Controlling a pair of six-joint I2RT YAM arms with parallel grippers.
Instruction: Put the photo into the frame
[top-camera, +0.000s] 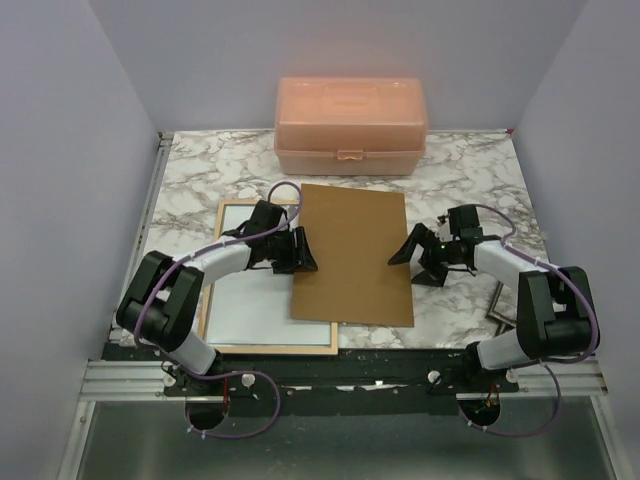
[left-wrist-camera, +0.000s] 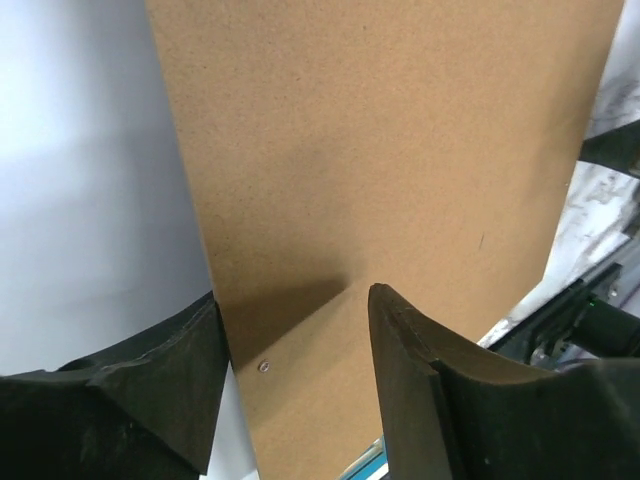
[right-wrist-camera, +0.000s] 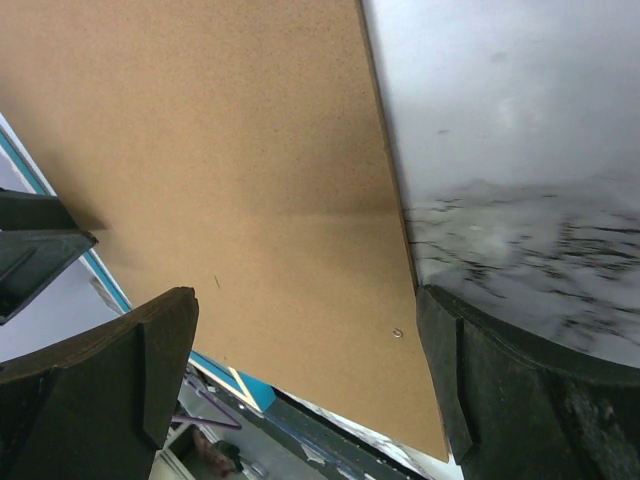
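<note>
My spread fingers have the backing board's marble-side edge (top-camera: 410, 268) (right-wrist-camera: 411, 266) between them, to the left in the top view, so my right gripper needs to move that way next and close on it.
The frame (top-camera: 212, 345), with a light wood rim, lies flat at the left front. A white sheet (top-camera: 250, 295) fills it and looks like the photo's plain back. A brown backing board (top-camera: 352, 255) lies in the middle, overlapping the frame's right side. My left gripper (top-camera: 303, 250) is at the board's left edge. In the left wrist view it (left-wrist-camera: 295, 300) stands partly open, one finger over the white sheet (left-wrist-camera: 90, 200) and the other over the board (left-wrist-camera: 400, 150). My right gripper (top-camera: 416, 262) is wide open at the board's right edge (right-wrist-camera: 305, 295), holding nothing.
A peach plastic box (top-camera: 350, 112) stands at the back of the marble table (top-camera: 470, 180). A dark angled piece (top-camera: 500, 312) lies by the right arm near the front edge. A blue strip of the frame (right-wrist-camera: 225, 378) shows under the board's near corner.
</note>
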